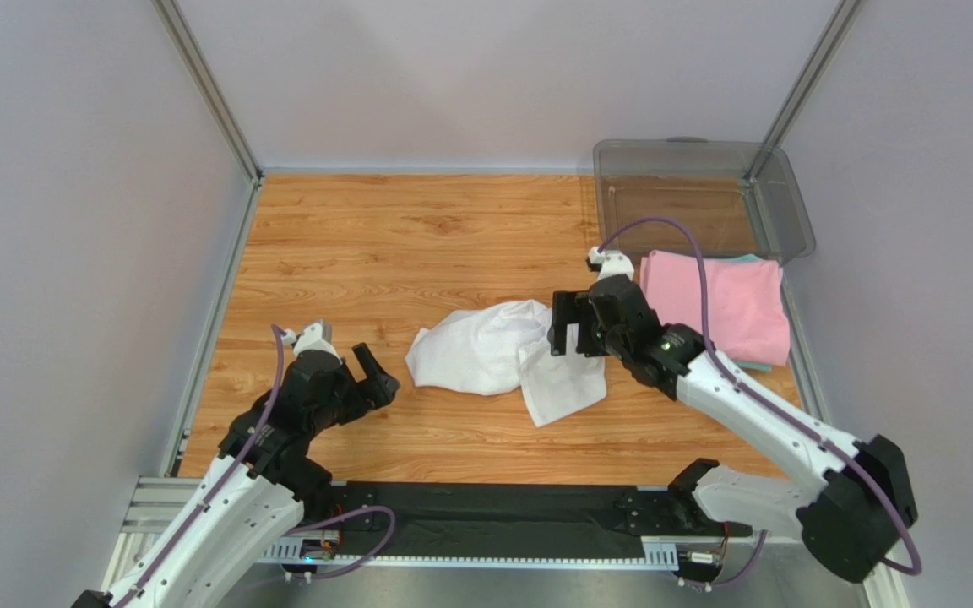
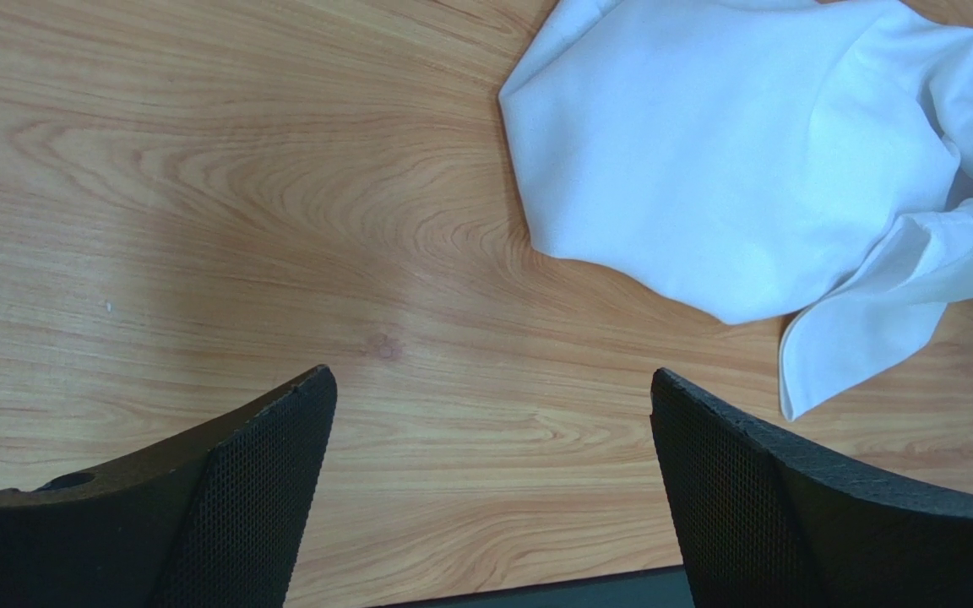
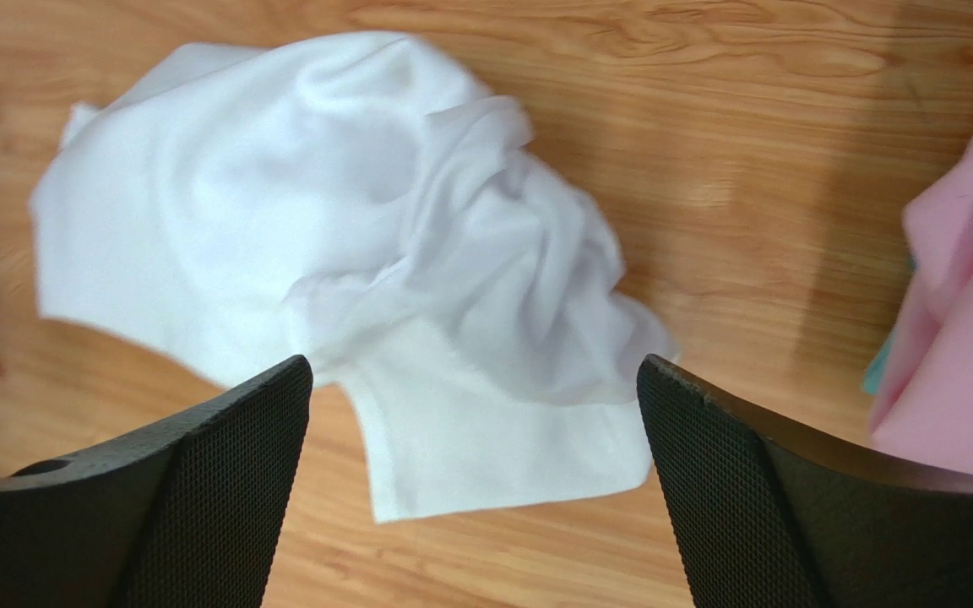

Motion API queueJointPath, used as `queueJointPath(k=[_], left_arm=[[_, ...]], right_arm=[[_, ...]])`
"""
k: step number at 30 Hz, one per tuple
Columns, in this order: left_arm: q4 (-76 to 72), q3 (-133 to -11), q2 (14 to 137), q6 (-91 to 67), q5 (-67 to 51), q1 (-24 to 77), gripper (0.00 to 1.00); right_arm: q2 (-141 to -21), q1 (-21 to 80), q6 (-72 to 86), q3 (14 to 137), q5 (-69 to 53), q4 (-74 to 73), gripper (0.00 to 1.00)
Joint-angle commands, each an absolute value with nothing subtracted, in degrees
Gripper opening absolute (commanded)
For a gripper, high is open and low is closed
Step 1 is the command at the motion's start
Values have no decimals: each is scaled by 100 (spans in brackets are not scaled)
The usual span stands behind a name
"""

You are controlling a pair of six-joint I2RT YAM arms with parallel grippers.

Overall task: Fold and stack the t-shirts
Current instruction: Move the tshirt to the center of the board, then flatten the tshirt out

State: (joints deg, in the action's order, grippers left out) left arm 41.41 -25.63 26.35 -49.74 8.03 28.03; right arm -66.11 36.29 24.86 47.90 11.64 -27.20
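Observation:
The right gripper moves back and down onto the white t-shirt's near corner (image 1: 539, 421) (image 3: 384, 509) next, since it lies below toward my base, spread clear of the crumpled folds.
The white t-shirt (image 1: 498, 352) lies crumpled in the middle of the wooden table; it also shows in the left wrist view (image 2: 745, 152) and the right wrist view (image 3: 365, 253). The pink t-shirt (image 1: 720, 304) lies folded at the right, on a teal t-shirt whose edge (image 1: 748, 259) just peeks out. My left gripper (image 1: 371, 378) is open and empty, left of the white shirt (image 2: 492, 405). My right gripper (image 1: 568, 332) is open and empty, hovering over the white shirt's right side (image 3: 473, 393).
A clear plastic bin (image 1: 701, 190) stands at the back right, behind the pink shirt. Grey walls enclose the table on the left, back and right. A black rail (image 1: 504, 513) runs along the near edge.

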Motion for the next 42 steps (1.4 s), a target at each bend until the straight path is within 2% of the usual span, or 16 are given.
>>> queueJointPath(k=[1,4,11,13,14,16,22,23,25,26,30,36,37,39,40,42], left_arm=[[3727,-2505,2742,-4922,826,2777,100],[3595,-2505,2926,-4895,774,2777,100],[3358,-2426,3199,-4922,563,2777,100],[3244,-2382,3269,-4939,501,2777,100],[3226,-2356,3278,-4948,484,2777,100],[3199,-2355,3331,-4966,483,2777,100],[2866,-2329,3725,-4931,352,2777,100],[2804,-2338,3805,-4948,334,2777,100],[2541,-2338,4094,-4957,238,2777,100],[2444,-2338,4217,-4957,194,2777,100],[2031,-2487,4929,-4896,62,2777,98],[1557,-2900,6151,-4694,-184,2777,74],[1495,-2996,6431,-4667,-263,2777,66],[1267,-3085,6696,-4597,-403,2777,58],[1179,-3172,6941,-4579,-439,2777,51],[1125,-3304,7301,-4536,-501,2777,49]], right_arm=[[-6057,4244,2698,4378,1381,-2699,100],[-6125,4841,2829,3991,871,-2487,100],[-7318,5729,2786,4201,1107,-2558,98],[-7645,5766,2786,4394,1099,-2575,93],[-7934,5774,2795,4464,1055,-2645,87],[-8251,5809,2821,4596,993,-2715,82],[-8446,5845,3023,4237,1002,-2812,59],[-8429,5836,3067,4193,1037,-2812,49],[-8333,5836,3111,4140,1133,-2830,37],[-8289,5836,3137,4105,1186,-2856,25],[-7946,5836,3138,4078,1493,-2953,10],[-7085,5827,3173,3947,1968,-3094,2],[-6832,5818,3173,3920,2030,-3102,2],[-6584,5792,3164,3824,2126,-3111,1],[-6374,5766,3155,3797,2144,-3111,1],[-6215,5731,3129,3744,2153,-3111,1]])
